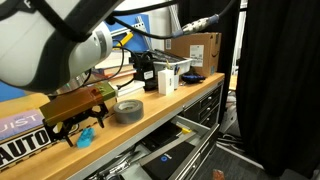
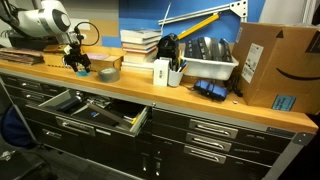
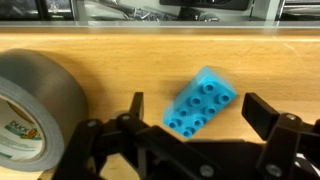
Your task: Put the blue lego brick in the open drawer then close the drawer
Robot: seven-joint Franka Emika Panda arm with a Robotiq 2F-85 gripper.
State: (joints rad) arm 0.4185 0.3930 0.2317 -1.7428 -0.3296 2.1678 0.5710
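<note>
Next, my gripper stays in place and closes straight onto the brick's opposite sides, as the blue lego brick (image 1: 86, 139) (image 3: 201, 101) already lies between the open fingers.
The blue lego brick (image 3: 201, 101) lies flat, studs up, on the wooden benchtop, turned diagonally. My gripper (image 3: 198, 112) is open, with one finger on each side of the brick and neither finger touching it. In both exterior views the gripper (image 1: 85, 124) (image 2: 75, 62) hangs just over the brick (image 1: 86, 139) near the bench's front edge. The drawer (image 1: 172, 150) (image 2: 95, 112) stands pulled open below the benchtop, with a dark interior and some items inside.
A grey tape roll (image 3: 35, 100) (image 1: 127, 110) (image 2: 108, 73) lies close beside the brick. A sign with the letters AUTO (image 1: 20, 140) sits behind the brick. Books, a white bin (image 2: 208, 66) and a cardboard box (image 2: 268, 62) stand further along the bench.
</note>
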